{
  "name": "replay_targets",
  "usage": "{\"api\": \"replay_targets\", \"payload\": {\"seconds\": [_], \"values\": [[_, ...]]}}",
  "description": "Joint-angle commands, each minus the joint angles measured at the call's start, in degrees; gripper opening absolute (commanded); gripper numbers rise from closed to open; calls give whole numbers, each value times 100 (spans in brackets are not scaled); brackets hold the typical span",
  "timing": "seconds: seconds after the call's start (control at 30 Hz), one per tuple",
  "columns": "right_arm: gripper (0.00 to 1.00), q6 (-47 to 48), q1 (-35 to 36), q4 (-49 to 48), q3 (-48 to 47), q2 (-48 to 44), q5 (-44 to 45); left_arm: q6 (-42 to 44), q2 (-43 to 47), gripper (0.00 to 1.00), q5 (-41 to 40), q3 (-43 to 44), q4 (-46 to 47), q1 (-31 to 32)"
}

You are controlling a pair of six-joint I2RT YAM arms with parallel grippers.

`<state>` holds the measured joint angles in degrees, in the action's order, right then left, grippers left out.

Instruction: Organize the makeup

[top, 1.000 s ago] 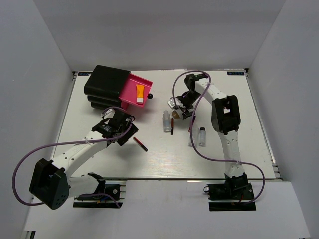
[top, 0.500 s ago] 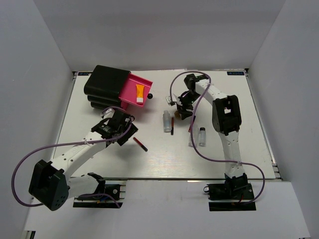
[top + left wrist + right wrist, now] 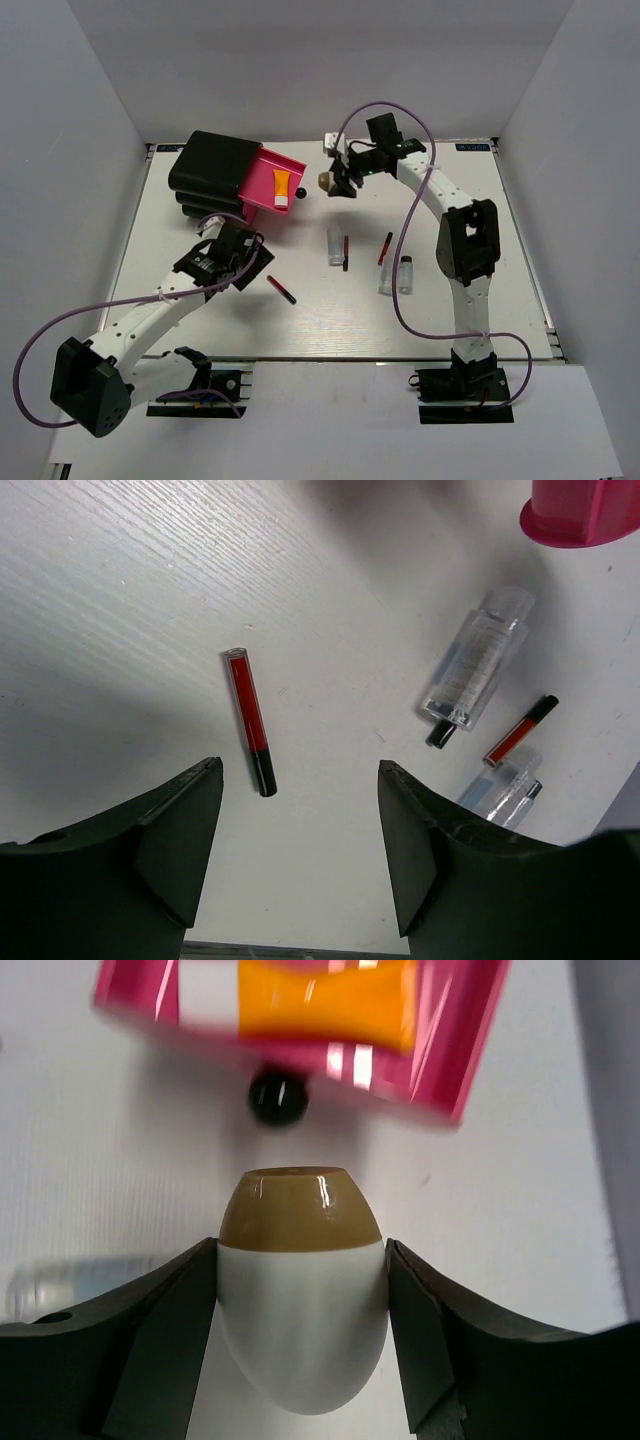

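My right gripper holds the egg and should next carry it to its left in the top view and release it, as the pink drawer's bottom is bare there beside the orange tube.
My right gripper (image 3: 335, 182) is shut on the beige-and-white egg-shaped piece (image 3: 325, 182) (image 3: 302, 1310), held in the air just right of the open pink drawer (image 3: 262, 172) (image 3: 470, 1055). An orange tube with a white cap (image 3: 282, 187) (image 3: 320, 1000) lies in that drawer. My left gripper (image 3: 253, 266) (image 3: 300, 770) hangs open above the table, with nothing between its fingers. A dark-red stick (image 3: 282, 290) (image 3: 249, 720) lies just ahead of it. A clear bottle (image 3: 334, 245) (image 3: 478, 665) and another stick (image 3: 346, 252) (image 3: 520, 730) lie mid-table.
The black box (image 3: 212, 172) stands at the back left, its drawer's black knob (image 3: 299, 193) (image 3: 277, 1098) below the egg. A third stick (image 3: 385, 248) and two small clear bottles (image 3: 405, 274) lie right of centre, near the right arm.
My right gripper closed on the egg, lifted it off the table's middle and carried it back and left toward the pink drawer. The left arm shifted only slightly.
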<state>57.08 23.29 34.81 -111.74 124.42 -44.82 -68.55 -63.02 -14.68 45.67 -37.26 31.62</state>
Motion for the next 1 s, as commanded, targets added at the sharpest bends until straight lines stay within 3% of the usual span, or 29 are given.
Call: {"api": "replay_targets", "payload": {"seconds": [0.0,0.17,0.33,0.77,0.97], "values": [[12,-1906,210,-1867,-251,-322,-677,-88,317,73,-202,-49,-36,-24],[13,-3944,509,-3872,-225,-199,-695,-149,528,73,-281,-120,-106,-24],[13,-5407,764,-5858,-102,12,-467,-141,607,73,-316,-58,-247,-24],[16,-7464,1081,-8533,803,407,-19,-255,818,73,-369,-85,-475,-24],[16,-7826,1178,-8824,891,618,245,-255,827,73,-343,-58,-511,-24]]}}
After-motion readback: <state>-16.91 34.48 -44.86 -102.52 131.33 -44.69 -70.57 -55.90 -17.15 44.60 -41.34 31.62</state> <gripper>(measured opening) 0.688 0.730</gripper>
